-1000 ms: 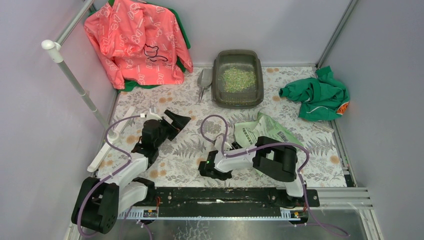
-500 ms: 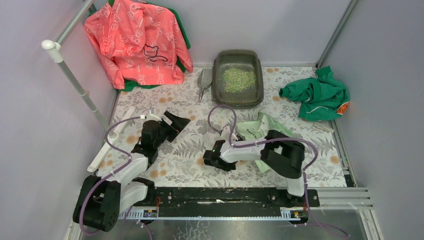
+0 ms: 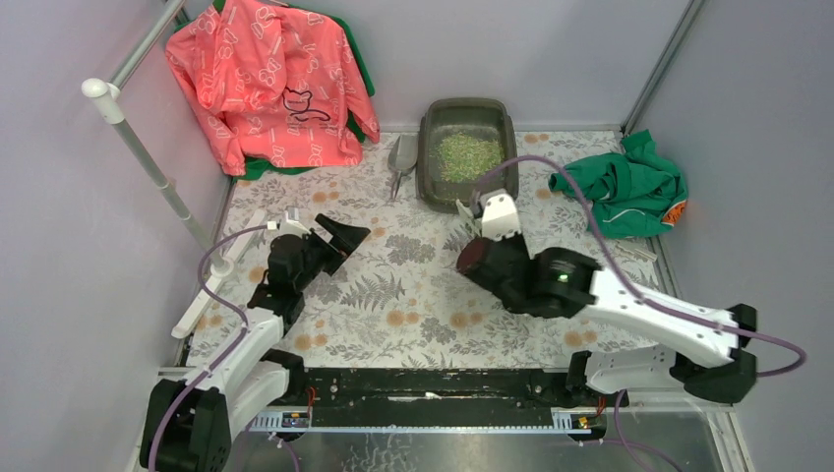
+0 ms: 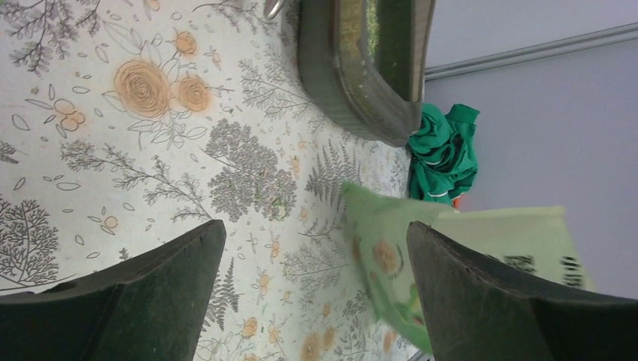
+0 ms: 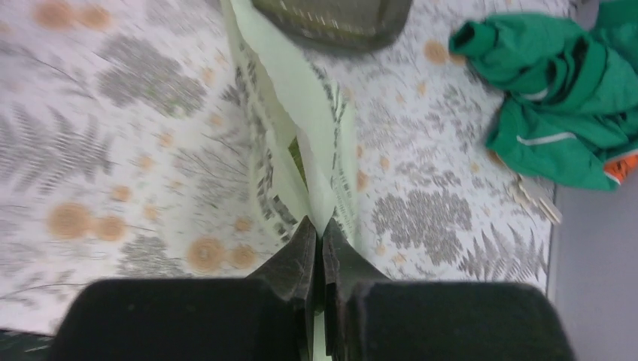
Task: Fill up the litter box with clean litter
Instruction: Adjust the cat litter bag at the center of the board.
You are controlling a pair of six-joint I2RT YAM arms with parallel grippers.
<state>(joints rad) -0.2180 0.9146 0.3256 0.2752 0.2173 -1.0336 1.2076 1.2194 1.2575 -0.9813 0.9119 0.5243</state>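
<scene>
Next, my right gripper brings the bag down onto the mat (image 3: pixel 565 234) (image 5: pixel 426 167) toward the green cloth's side, as the clean litter is heaped in the litter box.
The litter box (image 3: pixel 429 185) is a dark grey-olive tray at the back of the mat, and the clean litter (image 3: pixel 470 155) forms a speckled heap inside it. My right gripper (image 5: pixel 322 229) is shut on a fold of the light green printed bag (image 5: pixel 301 113), which hangs from the jaws towards the litter box (image 5: pixel 331 19). From above, the right arm (image 3: pixel 531 275) covers the bag. My left gripper (image 3: pixel 344 236) stands open over the mat at the left, nothing between its fingers. The left wrist view also has the bag (image 4: pixel 496 241) and the litter box (image 4: pixel 338 75).
A small grey scoop (image 3: pixel 401 157) lies just left of the tray. A green cloth (image 3: pixel 620 192) is bunched at the right wall. A pink jacket (image 3: pixel 266 84) hangs at the back left beside a white pole (image 3: pixel 148 157).
My right gripper closed on the bag. The right arm then swung up and to the right, carrying the bag off the mat towards the litter box. The left arm hardly moved.
</scene>
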